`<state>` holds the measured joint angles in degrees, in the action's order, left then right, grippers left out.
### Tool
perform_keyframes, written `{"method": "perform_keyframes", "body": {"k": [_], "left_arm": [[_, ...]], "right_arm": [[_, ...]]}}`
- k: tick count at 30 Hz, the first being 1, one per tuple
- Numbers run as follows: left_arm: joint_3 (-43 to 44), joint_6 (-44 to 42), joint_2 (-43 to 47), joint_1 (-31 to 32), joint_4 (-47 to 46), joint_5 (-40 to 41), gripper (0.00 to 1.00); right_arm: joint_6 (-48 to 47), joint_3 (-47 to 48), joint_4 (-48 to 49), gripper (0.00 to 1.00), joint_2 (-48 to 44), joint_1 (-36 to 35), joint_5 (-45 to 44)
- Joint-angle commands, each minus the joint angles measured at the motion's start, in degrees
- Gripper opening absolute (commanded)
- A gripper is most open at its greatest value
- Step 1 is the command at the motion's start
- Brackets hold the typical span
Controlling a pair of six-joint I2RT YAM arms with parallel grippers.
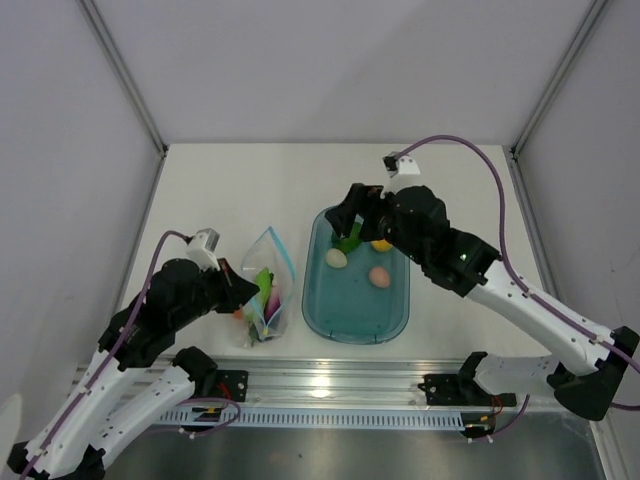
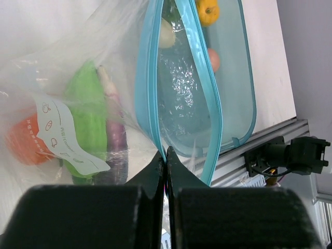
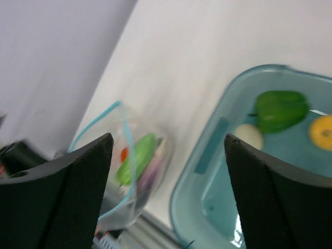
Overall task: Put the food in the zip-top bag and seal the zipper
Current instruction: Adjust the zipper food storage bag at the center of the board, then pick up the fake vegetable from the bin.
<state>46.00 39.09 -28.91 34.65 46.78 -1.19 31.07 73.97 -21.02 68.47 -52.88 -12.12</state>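
The right gripper moves down next, fingers wide apart, to straddle the green bell pepper's middle [image 1: 347, 241] [image 3: 281, 110], since the pepper lies below it at the tray's far end.
The clear zip-top bag [image 1: 265, 290] lies left of the teal tray, its light blue zipper [image 2: 150, 88] gaping open. Inside it are a green pod [image 2: 88, 114], a purple piece [image 2: 116, 142] and an orange one [image 2: 23, 140]. My left gripper [image 1: 238, 292] is shut on the zipper strip at the bag's near corner [image 2: 165, 155]. My right gripper [image 1: 348, 226] is open and empty above the tray's far end; its fingers [image 3: 78, 181] stand wide apart. In the tray lie a green bell pepper [image 3: 280, 109], a yellow piece [image 3: 322, 132], a pale round piece [image 1: 336, 258] and a peach one [image 1: 379, 276].
The teal translucent tray [image 1: 400, 315] sits mid-table, right of the bag. An aluminium rail [image 1: 330, 385] runs along the near edge. White walls enclose the table on three sides. Purple cables trail from both arms.
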Motion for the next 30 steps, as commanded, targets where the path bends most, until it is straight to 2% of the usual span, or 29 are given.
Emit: {"method": "perform_keyframes", "body": {"k": [1, 7, 11, 18, 30], "left_arm": [[2.78, -1.39, -0.01, -0.03, -2.84, 0.84, 0.01], [3.4, -1.82, 0.95, -0.03, -2.32, 0.23, 0.0], [4.19, -2.61, 0.87, -0.03, -1.7, 0.75, 0.0], [3.84, -2.62, -0.71, -0.03, -2.92, 0.75, 0.01], [2.08, -2.44, -2.12, -0.03, -5.39, -0.83, 0.0]], "right_arm": [[-1.02, -3.83, -0.17, 0.91, 2.54, 4.71, -6.76], [2.41, -3.84, 3.07, 0.94, 10.71, 11.74, -5.98], [8.99, -0.25, 3.44, 0.95, 20.36, 13.59, -7.82], [15.06, 6.53, -0.6, 0.97, 33.81, 13.95, -8.1], [16.22, 6.27, 0.45, 0.98, 40.6, 14.56, -8.98]]}}
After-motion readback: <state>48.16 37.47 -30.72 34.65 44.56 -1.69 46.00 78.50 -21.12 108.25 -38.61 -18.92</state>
